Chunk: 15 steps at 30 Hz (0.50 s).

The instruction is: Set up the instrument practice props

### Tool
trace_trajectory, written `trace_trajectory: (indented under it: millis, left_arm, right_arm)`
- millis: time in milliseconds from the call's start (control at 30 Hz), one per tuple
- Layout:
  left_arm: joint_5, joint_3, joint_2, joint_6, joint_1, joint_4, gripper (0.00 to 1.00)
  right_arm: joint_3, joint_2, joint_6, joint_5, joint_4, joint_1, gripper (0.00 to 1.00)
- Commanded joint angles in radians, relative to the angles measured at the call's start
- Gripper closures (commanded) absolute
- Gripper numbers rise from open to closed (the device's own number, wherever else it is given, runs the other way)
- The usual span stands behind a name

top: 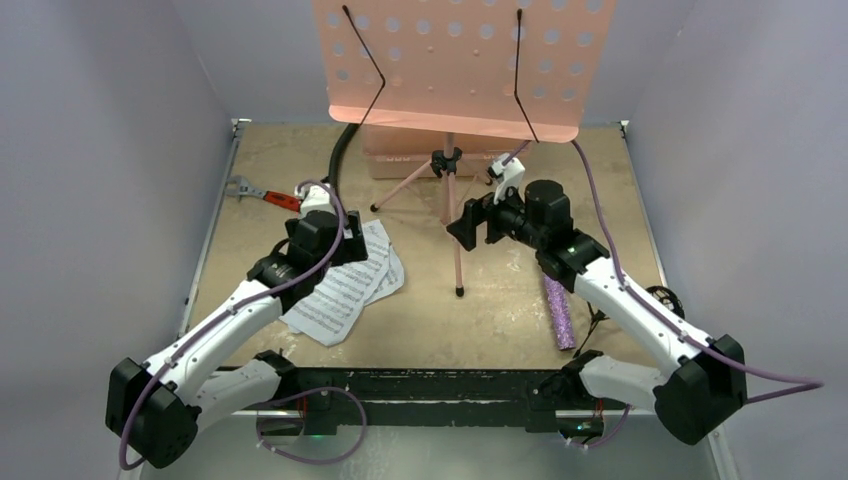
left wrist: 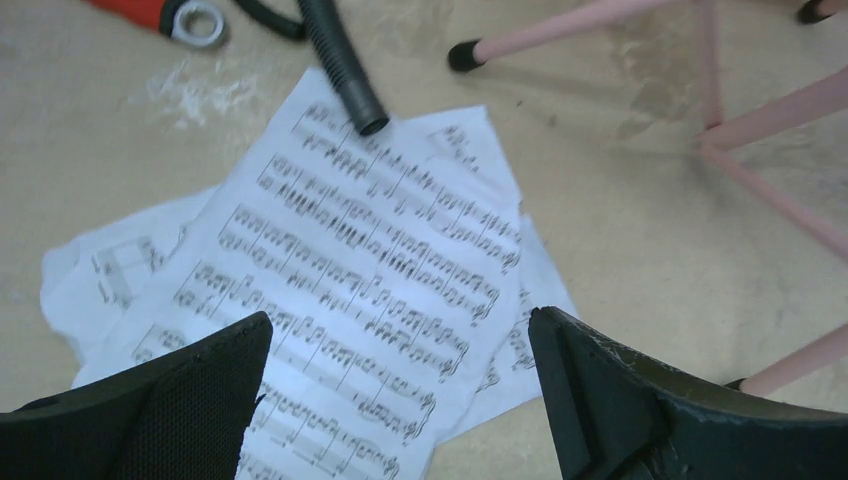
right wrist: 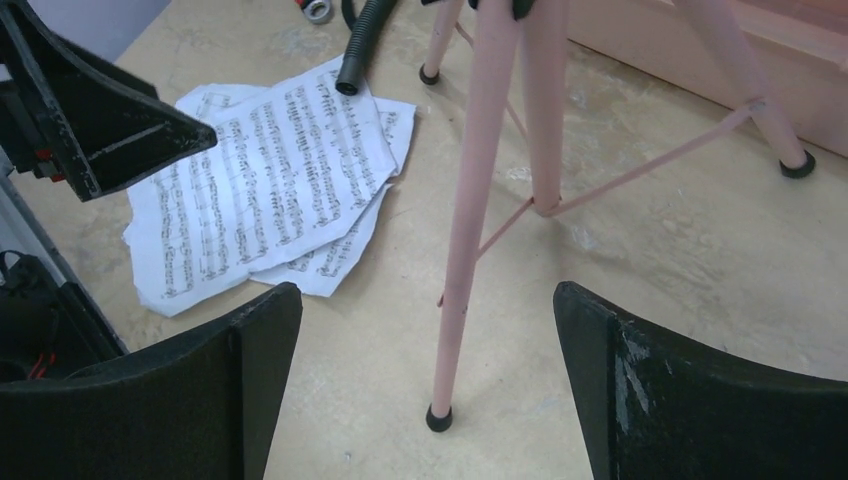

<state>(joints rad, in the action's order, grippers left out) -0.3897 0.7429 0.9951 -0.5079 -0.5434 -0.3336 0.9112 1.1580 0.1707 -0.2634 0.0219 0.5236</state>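
Observation:
The bottom page's tip (top: 401,280) is below my left gripper and to its right in the top view. My left gripper needs to go down next toward the front leg of the music stand, onto that tip.
The pink perforated music stand (top: 455,60) stands at the back middle on its tripod legs (top: 452,200). White sheet-music pages (top: 345,290) lie in a loose pile on the table left of it. My left gripper (left wrist: 400,330) hovers open over the pages (left wrist: 370,250), with nothing between its fingers. My right gripper (right wrist: 428,300) is open, facing the stand's front leg (right wrist: 470,230) without touching it. In the top view the left gripper (top: 350,245) and right gripper (top: 468,222) flank that leg. A purple glittery roll (top: 559,312) lies on the table under the right arm.
A red-handled wrench (top: 262,193) lies at the back left. A black corrugated hose (top: 340,150) curves down onto the pages' far corner (left wrist: 345,70). A pink box (top: 400,160) sits behind the stand's legs. Grey walls close in the table on three sides.

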Motion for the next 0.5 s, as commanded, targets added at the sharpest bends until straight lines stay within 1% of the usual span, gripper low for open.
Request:
trace_trajectory:
  millis: [0,100,167,233,333,467]
  left_arm:
    - [-0.049,0.037,0.042,-0.166,0.006,-0.216,0.01]
    - [0.026,0.044,0.121,-0.173,0.005,-0.247,0.01]
    - [0.077,0.059,0.189,-0.167,0.005,-0.26,0.01]
    - [0.119,0.093,0.263,-0.16,0.006,-0.277,0.02]
    - [0.188,0.135,0.356,-0.145,0.006,-0.269,0.05]
    - [0.306,0.173,0.415,-0.159,0.003,-0.196,0.05]
  right_arm:
    - [-0.052,-0.088,0.067,0.13,0.066,0.001,0.02]
    - [-0.082,-0.12,0.164,0.252,0.061,0.0,0.02]
    - [-0.096,-0.131,0.262,0.377,0.028,0.0,0.02]
    - [-0.105,-0.131,0.313,0.442,0.008,0.0,0.02]
    - [-0.091,-0.113,0.288,0.424,-0.017,-0.002,0.02]
    - [-0.044,-0.057,0.283,0.402,-0.088,-0.002,0.02]
